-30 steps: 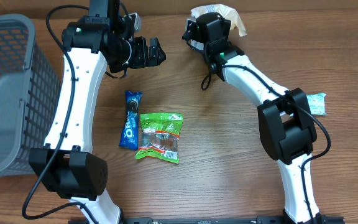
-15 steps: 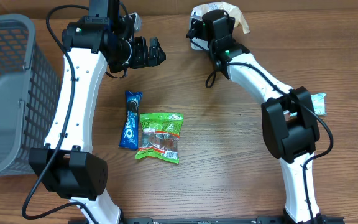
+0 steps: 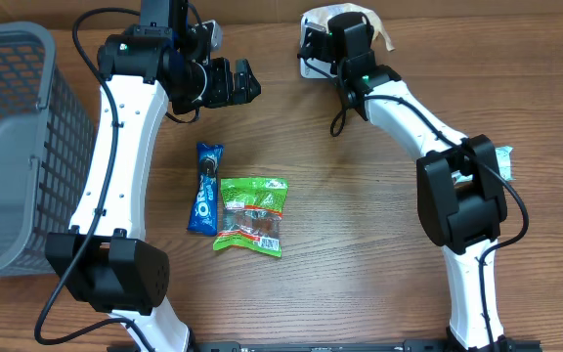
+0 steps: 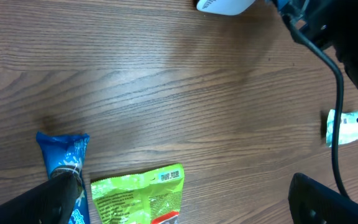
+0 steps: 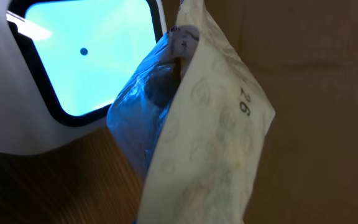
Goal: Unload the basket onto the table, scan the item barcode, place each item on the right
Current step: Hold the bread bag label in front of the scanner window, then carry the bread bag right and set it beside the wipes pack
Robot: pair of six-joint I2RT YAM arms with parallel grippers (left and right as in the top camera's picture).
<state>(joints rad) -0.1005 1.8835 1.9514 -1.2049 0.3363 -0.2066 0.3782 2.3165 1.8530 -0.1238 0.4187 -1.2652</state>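
Note:
My right gripper moves back from the scanner (image 3: 311, 61) next, down toward the small teal and white packet.
A cream packet with a clear plastic side, lit blue by the scanner, fills the right wrist view, held up beside the white scanner's glowing cyan window (image 5: 86, 56). Overhead, my right gripper (image 3: 348, 27) is shut on that packet (image 3: 368, 20) at the back of the table, by the scanner (image 3: 311, 61). Its fingers are hidden behind the packet. My left gripper (image 3: 250, 83) hangs wide open above bare wood, holding nothing. In the left wrist view its dark fingers (image 4: 48, 199) frame a green packet (image 4: 138, 196) and a blue Oreo pack (image 4: 64, 152).
The blue Oreo pack (image 3: 204, 188) and green packet (image 3: 252, 215) lie side by side mid-table. A grey mesh basket (image 3: 8, 147) stands at the left edge. A small teal and white packet (image 3: 499, 161) lies at the right, behind my right arm.
My right gripper has shifted a little to the right along the back with the cream packet. The left arm and the packets on the table have not moved.

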